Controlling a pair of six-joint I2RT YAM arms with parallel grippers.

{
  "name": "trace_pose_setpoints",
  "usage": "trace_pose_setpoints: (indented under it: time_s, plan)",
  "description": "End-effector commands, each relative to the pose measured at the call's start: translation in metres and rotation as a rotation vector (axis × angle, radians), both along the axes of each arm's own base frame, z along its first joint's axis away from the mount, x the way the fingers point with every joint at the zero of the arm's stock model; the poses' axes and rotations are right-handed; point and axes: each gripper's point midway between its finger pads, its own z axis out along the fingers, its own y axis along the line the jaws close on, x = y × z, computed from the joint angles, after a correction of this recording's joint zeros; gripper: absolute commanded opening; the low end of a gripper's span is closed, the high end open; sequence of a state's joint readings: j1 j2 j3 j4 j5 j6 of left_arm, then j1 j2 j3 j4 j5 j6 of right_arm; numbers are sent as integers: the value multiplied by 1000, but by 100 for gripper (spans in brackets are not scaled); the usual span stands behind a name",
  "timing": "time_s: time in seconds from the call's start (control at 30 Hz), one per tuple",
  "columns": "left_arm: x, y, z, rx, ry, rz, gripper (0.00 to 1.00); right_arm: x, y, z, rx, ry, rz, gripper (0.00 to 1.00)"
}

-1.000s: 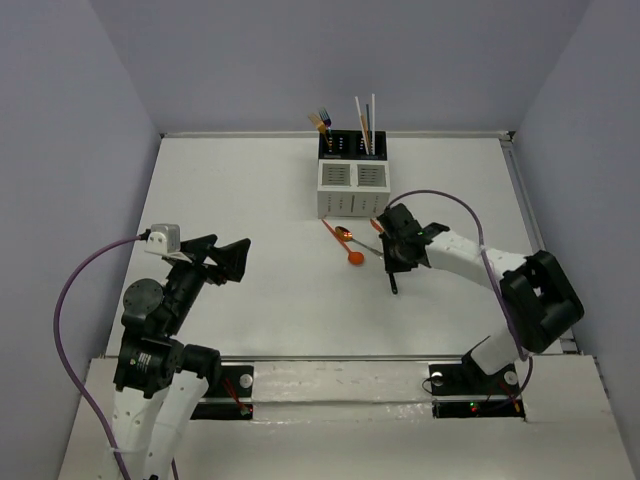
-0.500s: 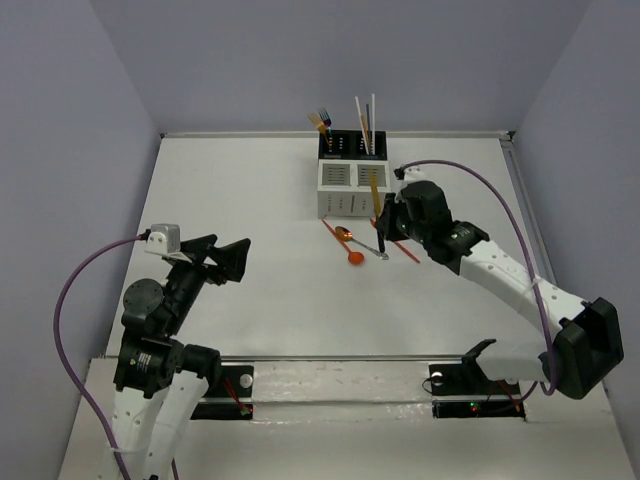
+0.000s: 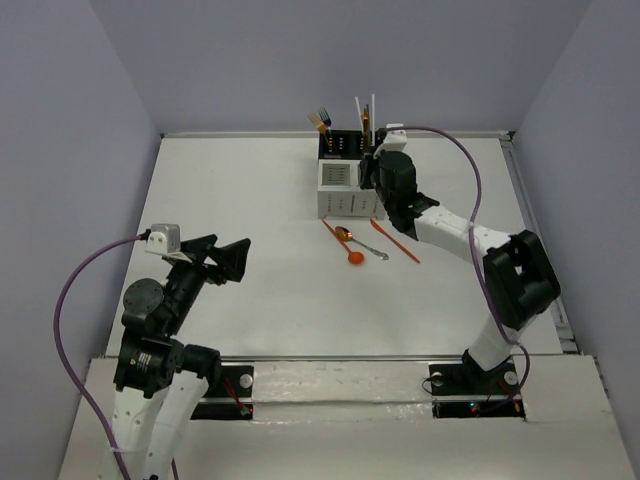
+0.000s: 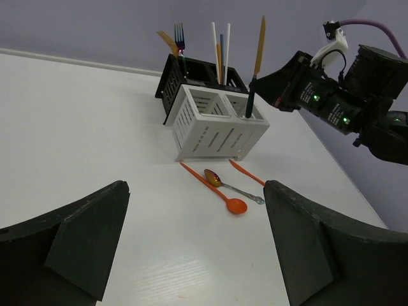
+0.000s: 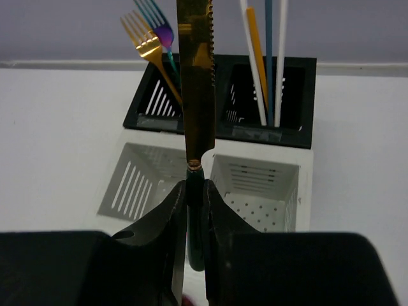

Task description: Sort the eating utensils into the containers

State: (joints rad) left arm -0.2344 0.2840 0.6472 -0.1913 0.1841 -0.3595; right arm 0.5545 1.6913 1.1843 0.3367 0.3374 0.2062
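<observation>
The knife's handle faces the caddy's divider, so my right gripper needs to go to the right in the wrist view next, and then down over the white box before the sticks.
The caddy [image 3: 345,192] stands at the back middle, two white boxes in front, two black behind; it also shows in the left wrist view [image 4: 213,131] and the right wrist view [image 5: 255,167]. My right gripper [image 3: 380,180] [image 5: 194,191] is shut on the dark handle of a gold knife [image 5: 196,76] [image 4: 258,54], held upright over the white boxes. Forks [image 3: 320,121] [image 5: 150,38] and sticks [image 3: 370,112] [image 5: 268,57] stand in the black boxes. An orange spoon [image 3: 347,247] [image 4: 213,189], an iridescent spoon [image 3: 362,241] [image 4: 233,186] and an orange stick [image 3: 396,241] lie before the caddy. My left gripper [image 3: 232,256] [image 4: 197,242] is open and empty.
A raised rim [image 3: 520,200] runs along the table's right side and back wall. Purple cables [image 3: 440,135] loop over the right arm and beside the left arm [image 3: 70,290].
My right gripper has risen from the table with the gold knife and moved back and left, from in front of the caddy to over its white boxes. The left arm has not moved.
</observation>
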Motion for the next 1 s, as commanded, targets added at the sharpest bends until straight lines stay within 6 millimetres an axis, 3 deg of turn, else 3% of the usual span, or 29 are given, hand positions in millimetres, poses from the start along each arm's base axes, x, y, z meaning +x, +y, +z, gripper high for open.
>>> trace_pose_setpoints:
  time_s: [0.0,0.23,0.37,0.53,0.7,0.8,0.9,0.93,0.97]
  plan:
    - [2,-3,8,6,-40,-16,99,44,-20,70,125,-211,-91,7]
    - [4,-4,5,10,-30,-16,99,68,-23,50,99,-202,-119,7]
    - [4,-4,6,8,-31,-16,99,68,-22,24,80,-163,-115,7]
    - [4,-4,5,9,-31,-16,99,62,-22,12,79,-154,-101,10]
    - [3,-4,7,7,-35,-16,99,52,-27,22,84,-188,-97,31]
    - [3,-4,7,5,-36,-18,99,44,-30,36,81,-208,-91,36]
    - [2,-3,7,6,-38,-16,99,30,-37,38,74,-204,-89,39]
    - [2,-3,8,4,-41,-16,99,23,-40,48,79,-224,-84,39]
    - [2,-4,7,6,-40,-19,99,16,-41,40,57,-204,-68,39]
